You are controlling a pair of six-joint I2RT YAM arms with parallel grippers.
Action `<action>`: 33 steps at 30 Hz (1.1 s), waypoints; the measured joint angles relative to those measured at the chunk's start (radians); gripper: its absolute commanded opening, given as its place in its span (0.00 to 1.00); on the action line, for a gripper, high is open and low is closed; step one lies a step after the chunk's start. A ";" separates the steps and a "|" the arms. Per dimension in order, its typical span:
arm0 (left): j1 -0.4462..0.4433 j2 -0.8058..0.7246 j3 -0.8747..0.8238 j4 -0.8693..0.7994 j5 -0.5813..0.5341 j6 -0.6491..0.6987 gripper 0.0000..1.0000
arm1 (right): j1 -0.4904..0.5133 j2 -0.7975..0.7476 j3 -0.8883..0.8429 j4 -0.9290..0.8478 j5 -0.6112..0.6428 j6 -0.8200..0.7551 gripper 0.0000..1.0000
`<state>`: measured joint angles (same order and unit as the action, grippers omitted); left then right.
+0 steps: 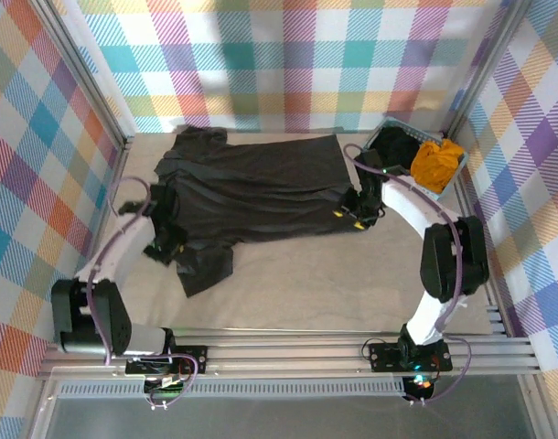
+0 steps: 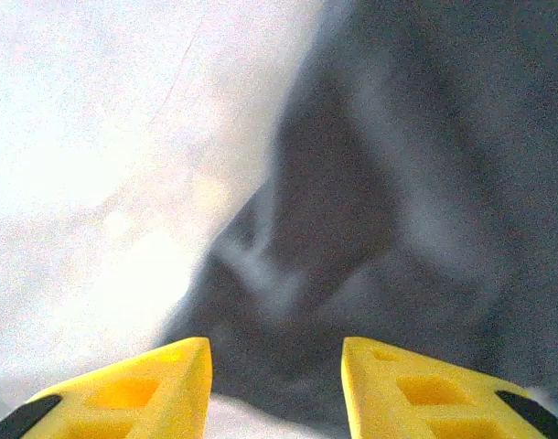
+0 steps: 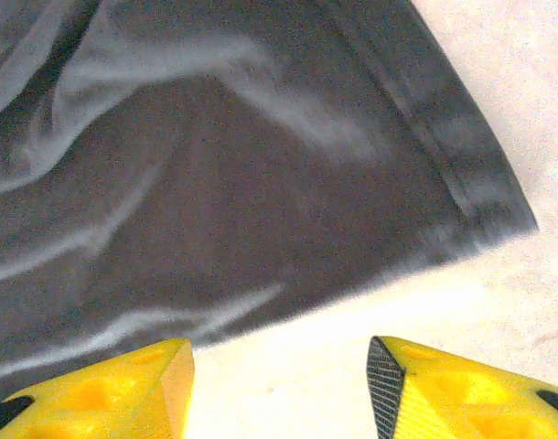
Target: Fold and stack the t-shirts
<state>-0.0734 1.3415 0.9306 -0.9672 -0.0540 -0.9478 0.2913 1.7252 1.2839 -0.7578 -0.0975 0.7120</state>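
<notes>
My right gripper is higher than the near hem corner [image 1: 361, 230] [image 3: 522, 221], which lies off toward the basket's side of the table. It will move that way next and lower its fingertips around that corner.
A dark charcoal-grey t-shirt [image 1: 252, 187] lies spread across the table, its hem to the right and a sleeve hanging toward the front left. My left gripper [image 1: 166, 245] hovers at the shirt's left side, open, with grey cloth [image 2: 370, 229] just ahead of its yellow fingers [image 2: 151, 389]. My right gripper [image 1: 350, 218] is at the shirt's right hem corner [image 3: 485, 215], open over bare table, nothing between its fingers [image 3: 123, 393]. A mustard-orange shirt [image 1: 437, 163] and a black one [image 1: 400, 146] are bundled in the basket.
A light blue basket [image 1: 381, 136] stands at the back right corner. Plaid walls close in the table on three sides. Bare beige table [image 1: 334, 293] stretches in front of the shirt, with an aluminium rail along the near edge.
</notes>
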 measured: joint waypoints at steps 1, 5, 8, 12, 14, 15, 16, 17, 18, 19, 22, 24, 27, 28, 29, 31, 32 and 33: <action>-0.016 -0.019 -0.058 -0.002 0.013 -0.007 0.44 | 0.000 -0.010 -0.028 0.008 -0.011 0.000 0.56; -0.039 -0.065 -0.211 0.001 0.059 -0.029 0.47 | -0.010 -0.016 -0.116 0.045 -0.048 -0.002 0.56; -0.042 -0.068 -0.262 0.040 0.086 -0.033 0.50 | -0.038 -0.016 -0.159 0.063 -0.066 -0.002 0.56; -0.043 -0.025 -0.298 0.132 0.099 -0.033 0.49 | -0.108 -0.016 -0.197 0.088 -0.071 -0.014 0.55; -0.043 -0.008 -0.296 0.170 0.103 -0.034 0.46 | -0.136 -0.017 -0.207 0.097 -0.068 -0.018 0.55; -0.043 -0.006 -0.294 0.188 0.105 -0.037 0.44 | -0.150 -0.017 -0.209 0.103 -0.066 -0.018 0.55; -0.043 -0.005 -0.292 0.196 0.105 -0.040 0.43 | -0.160 -0.017 -0.211 0.109 -0.064 -0.018 0.55; -0.043 -0.002 -0.292 0.200 0.105 -0.046 0.40 | -0.171 -0.017 -0.211 0.119 -0.064 -0.017 0.54; -0.043 -0.002 -0.291 0.203 0.105 -0.053 0.39 | -0.179 -0.017 -0.211 0.129 -0.064 -0.017 0.54; -0.043 -0.002 -0.290 0.204 0.105 -0.056 0.37 | -0.185 -0.017 -0.211 0.140 -0.064 -0.016 0.53; -0.043 -0.004 -0.290 0.211 0.105 -0.064 0.29 | -0.195 -0.003 -0.191 0.156 -0.064 -0.013 0.50; -0.043 -0.006 -0.290 0.223 0.105 -0.070 0.20 | -0.195 0.030 -0.156 0.167 -0.065 -0.009 0.48; -0.044 -0.006 -0.290 0.249 0.106 -0.072 0.07 | -0.195 0.087 -0.113 0.187 -0.064 0.006 0.44; -0.045 -0.006 -0.290 0.260 0.107 -0.071 0.03 | -0.195 0.103 -0.107 0.193 -0.064 0.008 0.44; -0.045 -0.008 -0.288 0.264 0.107 -0.076 0.00 | -0.195 0.119 -0.101 0.195 -0.064 0.012 0.44; -0.045 -0.013 -0.287 0.285 0.105 -0.079 0.00 | -0.195 0.145 -0.093 0.196 -0.064 0.017 0.43; -0.045 -0.013 -0.285 0.294 0.103 -0.077 0.00 | -0.195 0.158 -0.086 0.192 -0.063 0.020 0.41; -0.045 -0.015 -0.279 0.293 0.101 -0.078 0.00 | -0.195 0.164 -0.074 0.180 -0.062 0.026 0.40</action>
<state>-0.1184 1.3266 0.6518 -0.6739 0.0467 -1.0260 0.0967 1.8893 1.2098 -0.5781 -0.1593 0.7383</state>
